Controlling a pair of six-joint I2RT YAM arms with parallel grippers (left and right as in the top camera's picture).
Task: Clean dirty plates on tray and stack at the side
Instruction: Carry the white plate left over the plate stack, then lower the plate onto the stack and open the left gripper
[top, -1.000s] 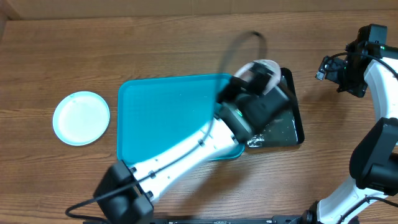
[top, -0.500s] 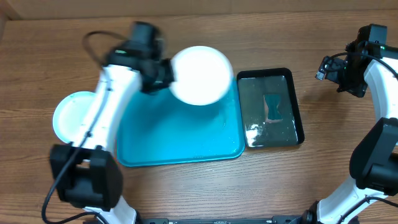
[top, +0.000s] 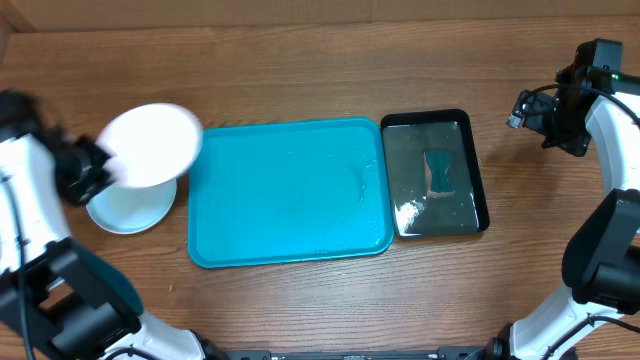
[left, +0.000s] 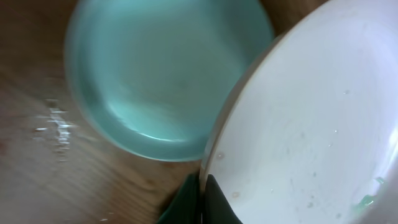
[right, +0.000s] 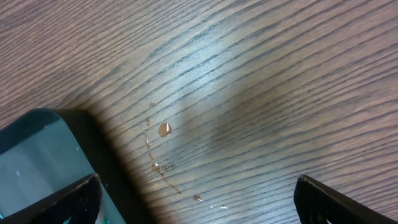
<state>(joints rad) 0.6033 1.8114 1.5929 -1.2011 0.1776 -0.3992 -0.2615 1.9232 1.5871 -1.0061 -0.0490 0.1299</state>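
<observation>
I will next move my left gripper back from the tray (top: 290, 190) and down over the blue plate, since the white plate (top: 152, 145) hangs past the blue plate's far edge.
My left gripper (top: 100, 165) is shut on the rim of the white plate (top: 152, 145) and holds it tilted above the pale blue plate (top: 135, 208), which lies on the table left of the turquoise tray (top: 290, 190). In the left wrist view the fingers (left: 204, 199) pinch the white plate's edge (left: 311, 124), with the blue plate (left: 161, 74) below. The tray bears no plates. The yellow-green plate is out of view. My right gripper (right: 196, 199) is open and empty above bare table at the far right.
A black tray (top: 470, 125) holding water stands right of the turquoise tray; its corner shows in the right wrist view (right: 37, 155). Water drops (right: 163, 130) lie on the wood beside it.
My left arm swung from the black tray across the turquoise tray to the left side, carrying the white plate over the pale blue plate. The right arm has not moved.
</observation>
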